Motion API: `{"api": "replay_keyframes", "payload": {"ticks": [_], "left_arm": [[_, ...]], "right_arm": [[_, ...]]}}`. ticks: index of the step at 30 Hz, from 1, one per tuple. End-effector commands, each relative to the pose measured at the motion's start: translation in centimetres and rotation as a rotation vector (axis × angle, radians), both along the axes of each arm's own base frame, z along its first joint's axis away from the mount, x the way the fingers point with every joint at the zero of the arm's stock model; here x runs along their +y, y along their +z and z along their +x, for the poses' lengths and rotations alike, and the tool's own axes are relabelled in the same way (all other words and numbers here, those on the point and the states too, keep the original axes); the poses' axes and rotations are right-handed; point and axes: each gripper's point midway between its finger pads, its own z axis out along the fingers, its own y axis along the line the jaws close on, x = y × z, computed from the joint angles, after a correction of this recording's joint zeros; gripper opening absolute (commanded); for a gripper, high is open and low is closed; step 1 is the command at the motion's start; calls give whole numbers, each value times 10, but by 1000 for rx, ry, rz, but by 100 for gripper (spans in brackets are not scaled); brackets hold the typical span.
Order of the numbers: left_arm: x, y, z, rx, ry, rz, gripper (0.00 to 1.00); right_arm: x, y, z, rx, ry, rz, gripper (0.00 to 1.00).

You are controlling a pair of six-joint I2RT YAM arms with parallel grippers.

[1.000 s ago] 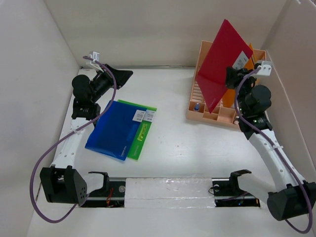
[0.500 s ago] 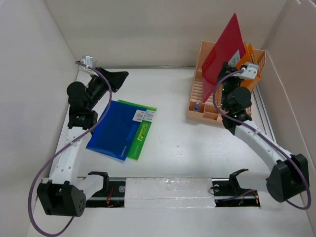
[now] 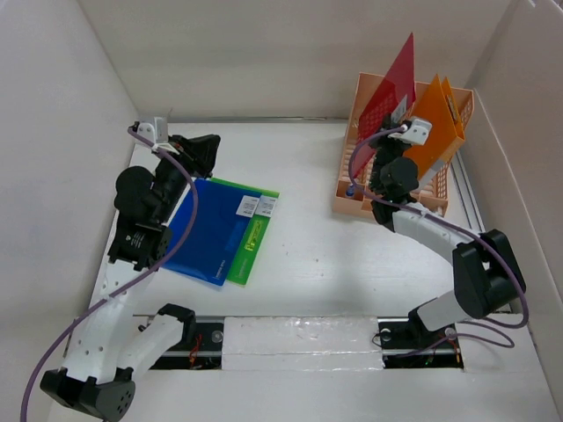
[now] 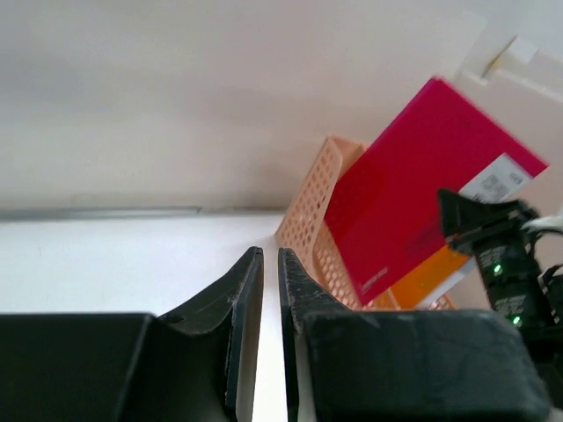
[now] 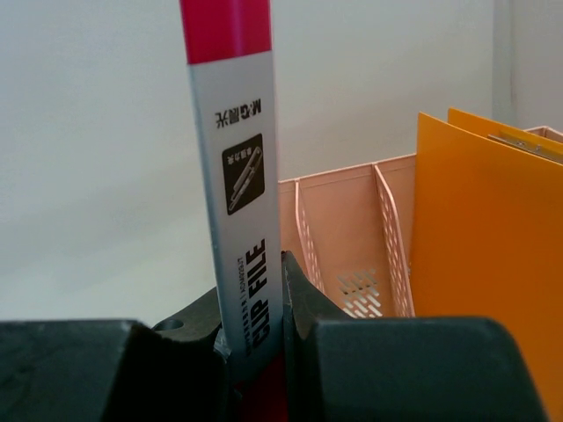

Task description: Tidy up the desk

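Observation:
Next, my right gripper moves down, shifting left in the top view, to seat the red file [image 3: 396, 83] in the empty leftmost rack slot, as the orange folder takes up the right side of the rack.
The desk [image 3: 325, 264] is a white tabletop. My right gripper [image 3: 387, 141] [image 5: 255, 290] is shut on the labelled edge of a red clip file [image 3: 396, 83] [image 5: 227, 26]. It holds the file upright over the peach slotted rack [image 3: 352, 198] [image 5: 339, 229]. An orange folder [image 3: 437, 127] [image 5: 484, 255] stands in the rack to the file's right. A blue folder [image 3: 207, 229] lies flat on a green folder [image 3: 257, 236] at the left. My left gripper [image 3: 214, 143] [image 4: 270, 253] hovers past the blue folder's far corner, its jaws a thin slit apart with nothing between them.
White walls [image 3: 53, 132] enclose the desk on the left, back and right. The rack stands in the back right corner. In the left wrist view the red clip file [image 4: 413, 211] and rack [image 4: 308, 211] show ahead to the right.
My right arm has swung the red file from a broad tilt to nearly edge-on above the rack, uncovering the orange folder. My left arm has risen and shifted slightly; its gripper stays near the blue folder's far corner.

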Motion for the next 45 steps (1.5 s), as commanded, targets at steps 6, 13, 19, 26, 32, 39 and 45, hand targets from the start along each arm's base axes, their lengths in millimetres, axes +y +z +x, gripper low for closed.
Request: {"api": "replay_keyframes", "payload": {"ticks": [6,13,19,26,32,39,45], "left_arm": [[-4,-90,6,235,89,216,11],[-28,-128,5,306,82,363,12],[-61,-152,-9,307,77,496,12],[-69,-145,-13,265,27,436,13],[-78,-153,-15,282,-15,435,14],[-81,-157,-15,291,-29,432,15],[-82,-161,-12,307,-19,435,15]], "right_arm": [[-1,19,8,-125,-59,-5,0],[8,-10,30,-73,-75,-36,0],[16,-39,37,-22,-80,-40,0],[28,-62,39,70,-27,-85,0],[33,-83,46,147,-11,-67,0],[28,-114,43,216,-48,15,18],[26,-96,37,234,-36,76,55]]}}
